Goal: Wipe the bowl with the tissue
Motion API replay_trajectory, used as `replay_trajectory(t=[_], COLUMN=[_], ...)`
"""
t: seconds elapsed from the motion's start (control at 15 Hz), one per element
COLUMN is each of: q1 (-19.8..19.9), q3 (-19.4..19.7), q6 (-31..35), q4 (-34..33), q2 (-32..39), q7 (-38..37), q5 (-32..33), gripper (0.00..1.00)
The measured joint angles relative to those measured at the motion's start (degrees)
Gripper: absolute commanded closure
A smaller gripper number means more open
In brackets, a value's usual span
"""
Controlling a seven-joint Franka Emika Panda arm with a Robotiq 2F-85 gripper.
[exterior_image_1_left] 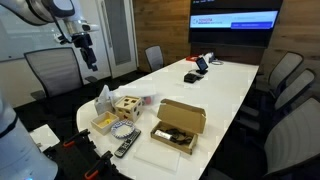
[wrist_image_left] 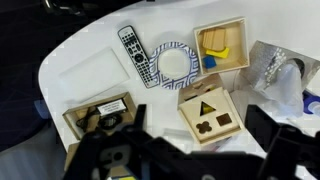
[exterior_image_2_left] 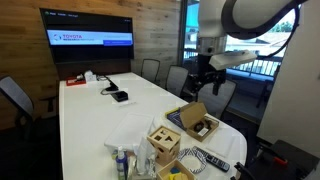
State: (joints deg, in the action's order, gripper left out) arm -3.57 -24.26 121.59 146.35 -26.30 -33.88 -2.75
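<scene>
The tissue's tuft (exterior_image_1_left: 105, 91) (wrist_image_left: 288, 88) stands up below the gripper and to its right in the wrist view, so the gripper should move that way and go down onto the tuft's raised tip.
The blue-and-white speckled bowl (wrist_image_left: 172, 65) sits near the table's end, between a remote and a tan tray; it also shows in an exterior view (exterior_image_1_left: 125, 133). The tissue (wrist_image_left: 270, 66) is a pale grey crumpled wad beyond the tray, next to a bottle; in an exterior view (exterior_image_1_left: 103, 97) it stands as a pointed tuft. My gripper (wrist_image_left: 198, 125) hangs high above the table end, open and empty. It is well clear of bowl and tissue in both exterior views (exterior_image_1_left: 88, 50) (exterior_image_2_left: 203, 80).
A wooden cube with shaped holes (wrist_image_left: 207, 115) lies under the gripper. The tan tray (wrist_image_left: 238, 30) holds small blocks. A black remote (wrist_image_left: 133, 55) lies beside the bowl and an open cardboard box (wrist_image_left: 100, 115) stands close by. Office chairs (exterior_image_1_left: 52, 70) ring the long white table (exterior_image_1_left: 220, 85).
</scene>
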Motion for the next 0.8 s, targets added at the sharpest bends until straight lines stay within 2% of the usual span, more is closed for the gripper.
replay_trajectory(t=[0.2, 0.4, 0.8], q1=[-0.2, -1.5, -8.3], q3=[-2.3, -2.1, 4.7], q6=[4.2, 6.1, 9.6], q4=[-5.4, -11.3, -22.2], q2=[10.1, 20.4, 39.1], q7=[-4.2, -7.3, -8.3], q5=[4.3, 9.1, 11.5], gripper=[0.00, 0.00, 0.00])
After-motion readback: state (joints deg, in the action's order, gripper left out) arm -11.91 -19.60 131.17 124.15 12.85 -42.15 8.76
